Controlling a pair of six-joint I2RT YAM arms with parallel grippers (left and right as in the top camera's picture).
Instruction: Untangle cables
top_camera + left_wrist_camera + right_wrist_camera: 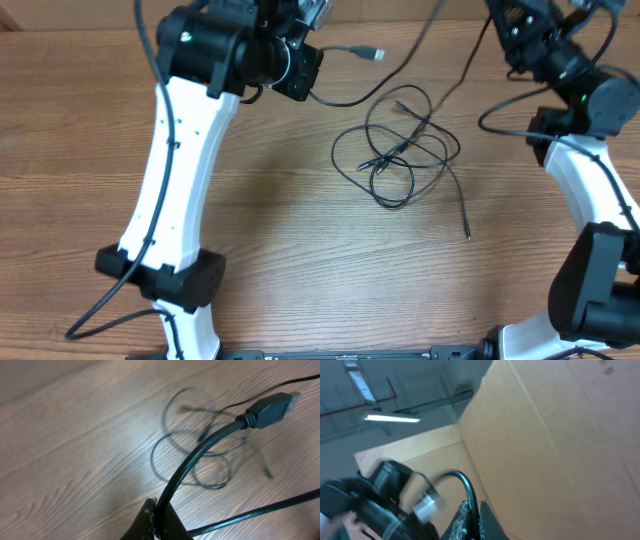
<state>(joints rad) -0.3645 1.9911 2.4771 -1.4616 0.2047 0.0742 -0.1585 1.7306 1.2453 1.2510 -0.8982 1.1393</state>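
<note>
I will move my right gripper to the right in the overhead view and down, and let go of its cable on the bare tabletop, because the tangle covers the middle of the table.
A black USB cable (pixel 350 49) with a silver-tipped plug (pixel 376 53) is held above the table. My left gripper (pixel 312 62) is shut on it a little way back from the plug, as the left wrist view shows (pixel 161 519), with the plug (pixel 272 406) sticking out ahead. My right gripper (pixel 472 515) is shut on another stretch of black cable (pixel 465 482); in the overhead view it sits at the top right (pixel 508 25). A tangle of thin black cables (pixel 400 148) lies on the table between the arms, blurred in the left wrist view (pixel 200 447).
One thin cable end (pixel 467 232) trails toward the front right of the wooden table (pixel 300 260). A cardboard wall (pixel 560 435) stands behind the table. The left arm (pixel 367 502) shows in the right wrist view.
</note>
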